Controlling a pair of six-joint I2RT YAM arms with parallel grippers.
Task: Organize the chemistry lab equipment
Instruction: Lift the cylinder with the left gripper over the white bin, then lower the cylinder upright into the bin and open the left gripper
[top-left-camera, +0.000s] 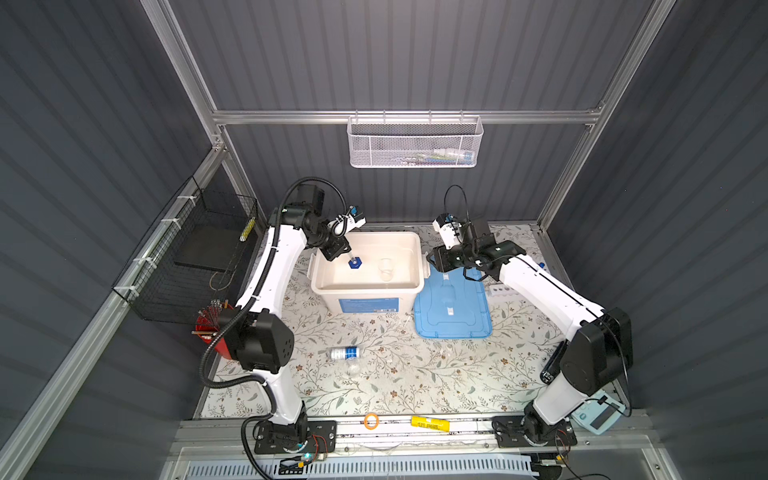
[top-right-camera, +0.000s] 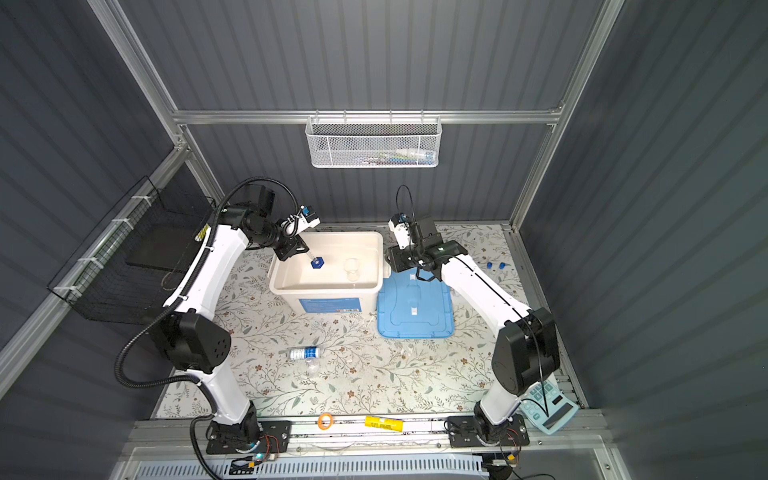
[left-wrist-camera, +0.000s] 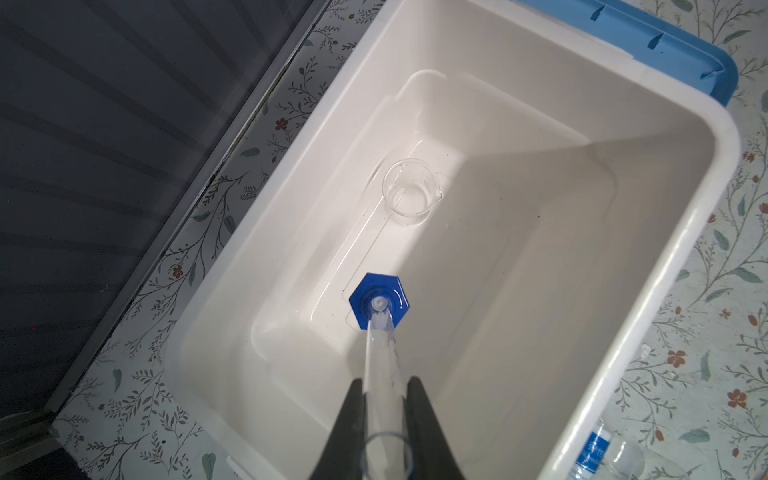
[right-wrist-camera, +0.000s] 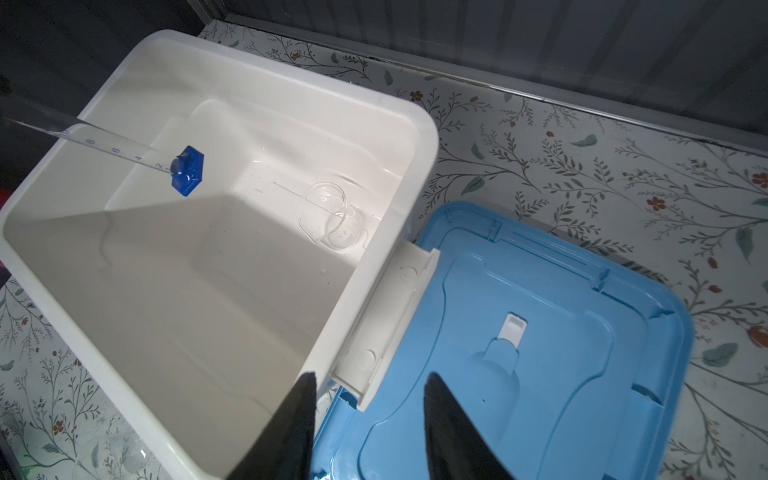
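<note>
The bin's empty bottom beside the beaker is below, so the left gripper will next bring the tilted cylinder down until its blue base (top-left-camera: 354, 262) stands there, and let go of the cylinder's tube.
My left gripper (left-wrist-camera: 384, 380) is shut on the clear tube of the cylinder on a blue hexagonal base (left-wrist-camera: 379, 301). It holds the cylinder tilted inside the white bin (top-left-camera: 365, 301), base (top-left-camera: 354, 262) low near the bin floor; contact cannot be told. A small clear beaker (left-wrist-camera: 409, 193) stands in the bin's other half. My right gripper (right-wrist-camera: 370, 376) is open and empty above the bin's side latch and the blue lid (right-wrist-camera: 540, 332). The white blue-labelled bottle (top-left-camera: 345, 353) lies on the mat with a round flask (top-left-camera: 353, 368) beside it. The white holed rack (top-left-camera: 503, 289) shows behind the right arm.
The blue lid (top-left-camera: 453, 307) lies flat right of the bin. A red cup of sticks (top-left-camera: 210, 328) and a black wire basket (top-left-camera: 195, 257) stand at left. A pale blue calculator (top-right-camera: 548, 405) lies at front right. Two blue caps (top-right-camera: 496, 265) show at far right.
</note>
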